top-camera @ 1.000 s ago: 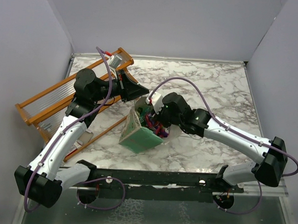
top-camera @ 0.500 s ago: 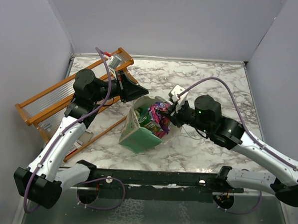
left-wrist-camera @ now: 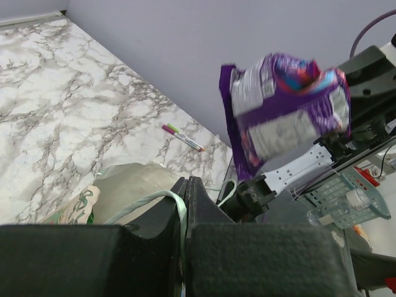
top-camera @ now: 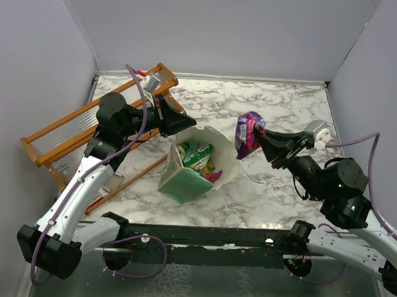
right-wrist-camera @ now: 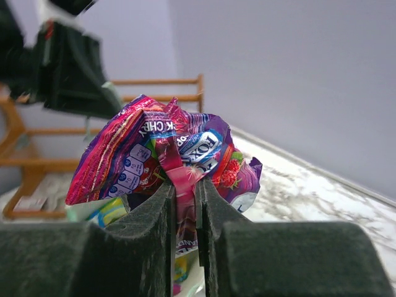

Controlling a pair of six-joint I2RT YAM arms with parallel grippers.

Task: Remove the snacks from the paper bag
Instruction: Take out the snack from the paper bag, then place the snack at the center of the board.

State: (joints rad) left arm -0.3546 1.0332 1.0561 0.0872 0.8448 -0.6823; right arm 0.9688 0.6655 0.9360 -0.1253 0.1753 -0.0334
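The marble by the far wall (top-camera: 276, 107) lies bare, so I will swing my right gripper outward past the bag (top-camera: 185, 182) and lower it there to let go of the packet.
The mint-green paper bag (top-camera: 185, 182) leans on the marble table with its cream inside (left-wrist-camera: 133, 181) open. My left gripper (top-camera: 186, 124) is at the bag's far rim, shut on a white string handle (left-wrist-camera: 148, 202); in the left wrist view it (left-wrist-camera: 184, 183) pinches the string. A green snack packet (top-camera: 197, 154) and other bright packets lie inside the bag. My right gripper (top-camera: 263, 136) is shut on a crumpled purple-and-pink snack packet (top-camera: 248, 134), held in the air to the right of the bag. The packet also shows in the right wrist view (right-wrist-camera: 162, 154), clamped between the jaws (right-wrist-camera: 184, 185), and in the left wrist view (left-wrist-camera: 284, 111).
An orange wooden rack (top-camera: 73, 125) stands at the left, beside my left arm, with a small carton (top-camera: 156, 80) at its near end. A pink-capped pen (left-wrist-camera: 184, 137) lies on the marble near the wall. Grey walls close in the table on three sides.
My right gripper has pulled the purple packet up out of the bag and carried it right, clear of the rim. The left gripper has kept its hold on the handle.
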